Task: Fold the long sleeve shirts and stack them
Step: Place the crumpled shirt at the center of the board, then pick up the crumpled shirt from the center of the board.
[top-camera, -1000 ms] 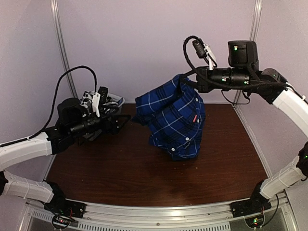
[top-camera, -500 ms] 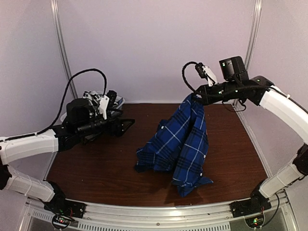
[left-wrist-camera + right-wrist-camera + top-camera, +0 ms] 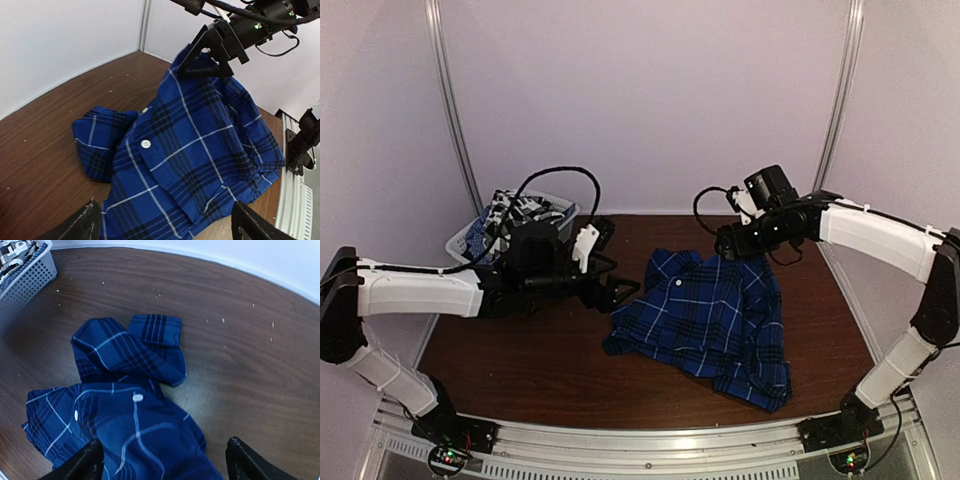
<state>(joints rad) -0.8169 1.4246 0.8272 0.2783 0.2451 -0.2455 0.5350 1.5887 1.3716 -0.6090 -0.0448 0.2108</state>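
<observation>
I need to move my left gripper to its right in the top view and down to the shirt's crumpled middle (image 3: pixel 705 318) (image 3: pixel 187 175) to close it there.
A royal blue and navy plaid long sleeve shirt (image 3: pixel 705 320) lies crumpled on the brown table, with a sleeve cuff (image 3: pixel 156 330) folded out at its far side. My right gripper (image 3: pixel 725 243) hangs just over the shirt's far edge, jaws spread wide and open, the cloth (image 3: pixel 125 405) loose below them. Beside the shirt's left edge my left gripper (image 3: pixel 620 290) is open, looking across the plaid (image 3: pixel 190 150) with nothing between its fingers. A black-and-white checked shirt (image 3: pixel 525 208) sits in the basket at the back left.
The white mesh basket (image 3: pixel 460 240) stands at the table's back left corner, behind my left arm; its corner also shows in the right wrist view (image 3: pixel 25 280). Bare brown tabletop (image 3: pixel 520 370) runs along the front. Pale walls close in the back and sides.
My right gripper came down from holding the blue shirt in the air and opened; the shirt now lies spread on the table. My left arm swung right to the shirt's edge.
</observation>
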